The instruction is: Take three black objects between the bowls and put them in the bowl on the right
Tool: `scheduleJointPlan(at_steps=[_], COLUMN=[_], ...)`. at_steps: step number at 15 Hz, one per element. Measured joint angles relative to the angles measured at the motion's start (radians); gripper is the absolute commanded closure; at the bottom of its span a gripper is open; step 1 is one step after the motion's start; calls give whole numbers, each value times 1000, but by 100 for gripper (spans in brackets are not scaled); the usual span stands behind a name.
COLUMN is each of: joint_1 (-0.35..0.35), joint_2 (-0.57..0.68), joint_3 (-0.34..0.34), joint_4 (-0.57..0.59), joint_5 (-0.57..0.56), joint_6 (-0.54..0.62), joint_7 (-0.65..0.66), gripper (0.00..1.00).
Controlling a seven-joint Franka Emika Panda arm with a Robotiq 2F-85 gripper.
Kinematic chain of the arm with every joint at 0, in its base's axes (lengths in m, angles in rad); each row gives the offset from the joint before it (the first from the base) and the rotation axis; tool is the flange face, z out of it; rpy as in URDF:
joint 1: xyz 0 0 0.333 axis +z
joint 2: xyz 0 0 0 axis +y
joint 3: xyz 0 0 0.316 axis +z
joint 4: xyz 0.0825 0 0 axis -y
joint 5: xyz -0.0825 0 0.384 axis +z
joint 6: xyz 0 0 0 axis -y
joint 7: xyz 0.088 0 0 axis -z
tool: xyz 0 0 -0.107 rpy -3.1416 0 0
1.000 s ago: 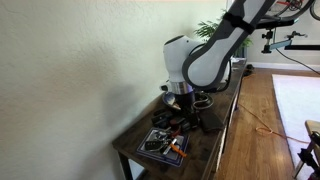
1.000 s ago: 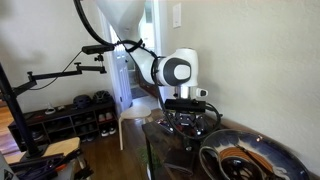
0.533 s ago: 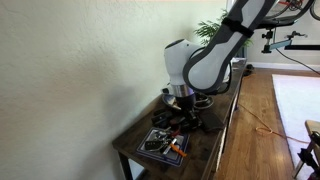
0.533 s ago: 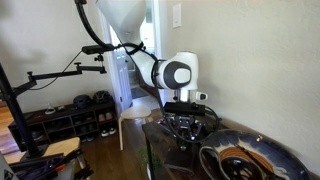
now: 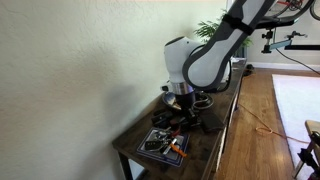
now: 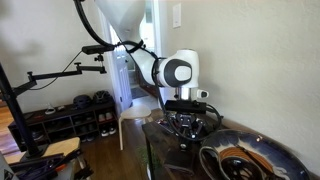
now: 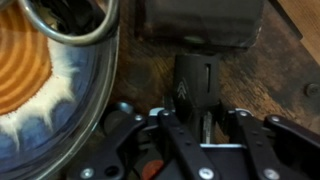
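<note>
I already hold the narrow black object, so I need to move my gripper up and to the left in the wrist view, over the bowl's orange centre (image 6: 240, 160) (image 7: 20, 65), to release it.
In the wrist view my gripper (image 7: 205, 120) is shut on a narrow black object (image 7: 196, 85) that lies on the dark wooden table between its fingertips. Beyond it sits a bigger black object (image 7: 200, 20). To the left is a bowl (image 7: 45, 75) with an orange and blue pattern inside. In both exterior views the gripper (image 5: 185, 110) (image 6: 188, 124) points straight down at the tabletop among dark objects. A large dark bowl (image 6: 245, 160) with an orange centre stands in the near corner in an exterior view.
A patterned flat tray (image 5: 163, 144) lies at the near end of the narrow table (image 5: 135, 150), which stands against the wall. A plant (image 5: 213, 26) is behind the arm. A metal ring or rim (image 7: 70, 30) overlaps the bowl's edge.
The jaws have closed from wide open onto the narrow black object. The arm itself has hardly moved.
</note>
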Motion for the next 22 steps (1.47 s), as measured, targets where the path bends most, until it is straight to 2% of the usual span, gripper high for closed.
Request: scheduleJointPlan(at_steps=[6, 11, 17, 22], joint_1=[-4, -9, -14, -24], joint_2=[-83, -128, -97, -2], joint_3=[-23, -77, -119, -128], joint_4=[-2, 11, 80, 194], joint_5=[0, -19, -26, -26], joint_6=[-1, -1, 0, 0], joint_7=[21, 60, 96, 113], gripper=[82, 82, 82, 82])
